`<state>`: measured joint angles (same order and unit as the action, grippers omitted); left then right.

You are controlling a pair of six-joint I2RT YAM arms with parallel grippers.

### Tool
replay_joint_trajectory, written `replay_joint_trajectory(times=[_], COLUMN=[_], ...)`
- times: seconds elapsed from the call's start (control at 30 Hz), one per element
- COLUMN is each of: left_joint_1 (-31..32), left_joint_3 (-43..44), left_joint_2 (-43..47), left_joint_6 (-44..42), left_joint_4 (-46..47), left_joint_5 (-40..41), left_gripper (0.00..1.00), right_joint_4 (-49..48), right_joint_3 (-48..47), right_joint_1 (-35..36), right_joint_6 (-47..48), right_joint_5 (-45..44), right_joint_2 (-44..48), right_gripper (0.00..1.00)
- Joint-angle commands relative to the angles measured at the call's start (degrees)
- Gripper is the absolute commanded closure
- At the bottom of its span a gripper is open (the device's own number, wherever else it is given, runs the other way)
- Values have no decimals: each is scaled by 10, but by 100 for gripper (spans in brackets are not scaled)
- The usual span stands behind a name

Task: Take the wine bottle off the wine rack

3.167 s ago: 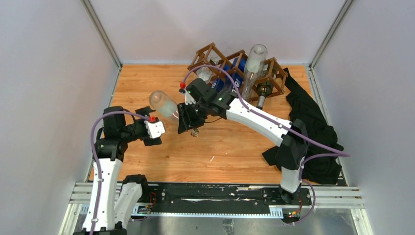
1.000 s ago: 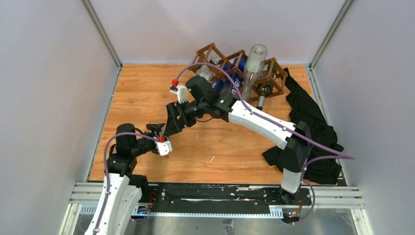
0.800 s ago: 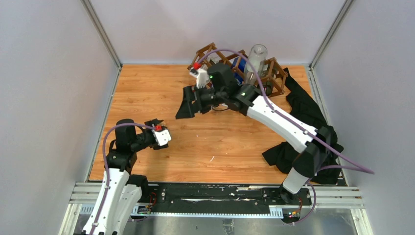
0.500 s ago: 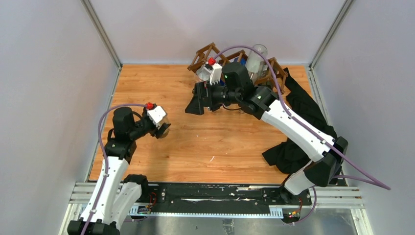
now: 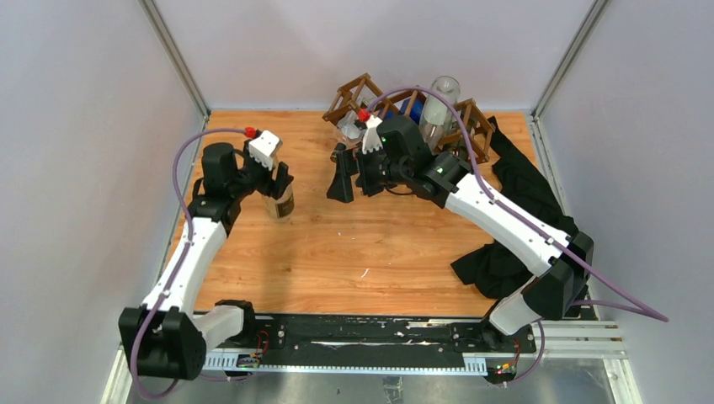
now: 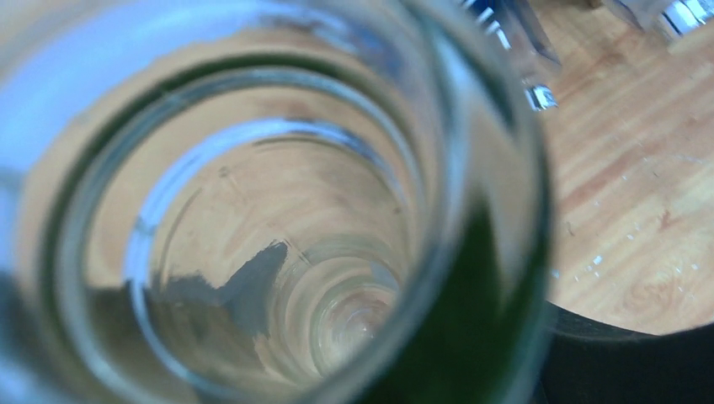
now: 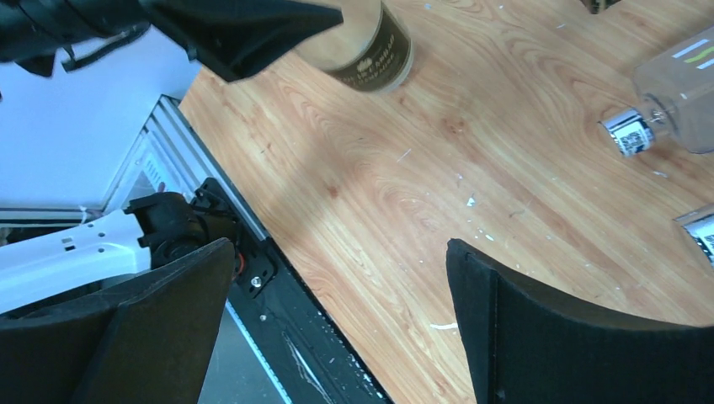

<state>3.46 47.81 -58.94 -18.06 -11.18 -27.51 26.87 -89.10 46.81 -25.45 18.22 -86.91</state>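
Note:
My left gripper carries the wine bottle [image 5: 281, 202] outward onto bare tabletop beside the wine rack next and releases the bottle's neck, since that spot is empty.
The wine bottle [image 5: 281, 202], clear glass with a dark label, is held in the air over the wooden table at the left, away from the wine rack [image 5: 362, 93] at the back. My left gripper [image 5: 278, 178] is shut on its upper end. In the left wrist view the glass of the wine bottle [image 6: 253, 252] fills the frame, seen lengthwise. My right gripper [image 5: 341, 178] hangs open and empty in front of the rack's left end. In the right wrist view my right gripper [image 7: 337, 252] has only bare table between its pads, and the wine bottle [image 7: 366, 50] stands beyond it.
Another clear bottle [image 5: 439, 105] sticks up out of the rack, with blue-labelled items beside it. Capped bottle necks [image 7: 665, 105] show in the right wrist view. A black cloth [image 5: 539, 210] lies along the right side. A metal rail [image 5: 362, 337] runs along the near edge.
My left arm has swung the bottle from the front left toward the back left and is still holding it. My right gripper has drawn back toward the rack and opened wider.

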Motion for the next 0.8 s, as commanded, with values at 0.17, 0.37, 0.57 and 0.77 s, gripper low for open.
replay_joint_trajectory(times=[0.17, 0.37, 0.57, 0.77], left_joint_1=[-6, -9, -16, -19], left_joint_3=[156, 256, 322, 375], left_joint_2=[-157, -274, -366, -440], left_joint_6=[36, 46, 74, 89], left_joint_4=[174, 193, 225, 254], left_joint_5=[21, 38, 43, 34], left_gripper=[100, 100, 100, 100], right_joint_4=[32, 32, 41, 51], right_joint_3=[-13, -19, -36, -38], right_joint_1=[-16, -66, -116, -160], right_joint_6=[26, 7, -1, -7], right_joint_5=[-64, -56, -52, -49], right_joint_2=[4, 3, -5, 8], right_gripper=[0, 0, 0, 0])
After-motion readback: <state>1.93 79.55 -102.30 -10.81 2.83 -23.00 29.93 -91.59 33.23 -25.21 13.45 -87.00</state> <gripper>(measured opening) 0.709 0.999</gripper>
